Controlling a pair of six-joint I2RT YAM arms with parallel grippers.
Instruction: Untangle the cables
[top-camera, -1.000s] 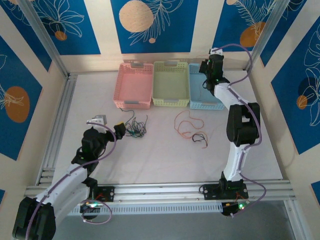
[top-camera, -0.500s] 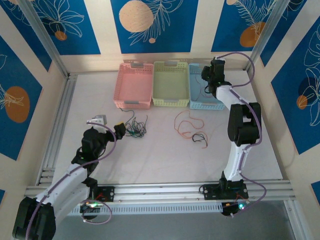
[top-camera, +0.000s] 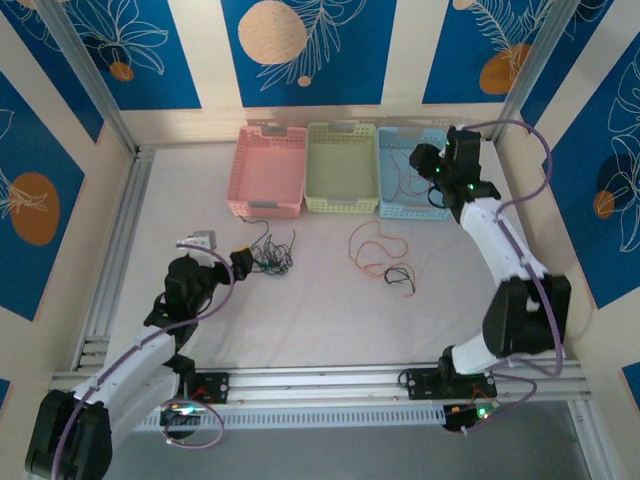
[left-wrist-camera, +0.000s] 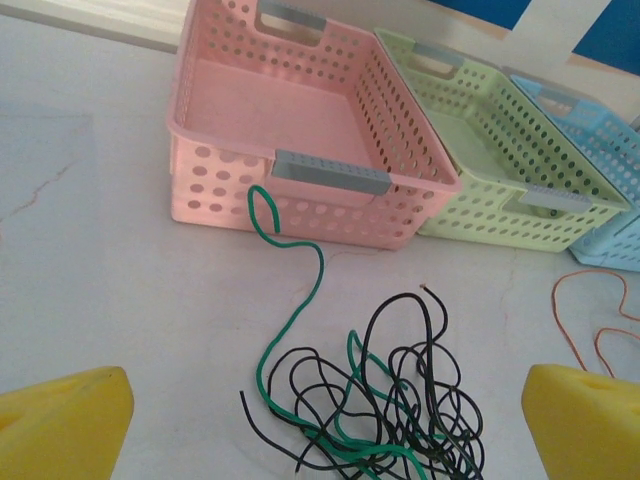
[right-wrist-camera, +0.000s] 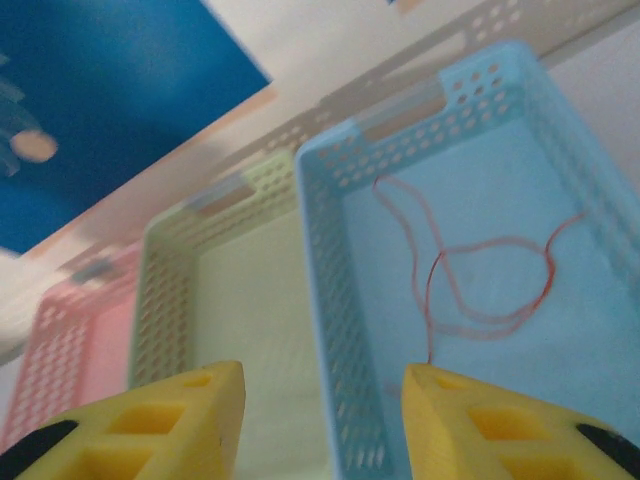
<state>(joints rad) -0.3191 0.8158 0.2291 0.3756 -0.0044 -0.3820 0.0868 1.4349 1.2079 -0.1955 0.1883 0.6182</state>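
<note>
The small black cable (top-camera: 400, 275) is below my right gripper and nearer my base, so I should bring that gripper back from the blue basket and down onto the cable.
A clump of black and green cables (top-camera: 272, 255) lies on the white table just right of my left gripper (top-camera: 240, 262). In the left wrist view that clump (left-wrist-camera: 380, 400) sits between the wide-open yellow fingers of my left gripper (left-wrist-camera: 325, 430), untouched. An orange cable (top-camera: 375, 245) and a small black cable (top-camera: 400, 275) lie mid-table. A red cable (right-wrist-camera: 470, 280) lies in the blue basket (right-wrist-camera: 335, 290); one strand runs down to my right finger's tip. My right gripper (right-wrist-camera: 322, 400) hovers over that basket's left wall, open, with nothing between its fingers.
Pink basket (top-camera: 268, 207), green basket (top-camera: 342, 205) and blue basket (top-camera: 412, 212) stand in a row at the back. An aluminium frame edges the table on the left and at the front. The orange cable (left-wrist-camera: 570, 320) curls at the right of the left wrist view.
My right gripper has opened over the blue basket and the red cable now lies inside it. The right arm's elbow has swung out to the right. The left arm has stayed still.
</note>
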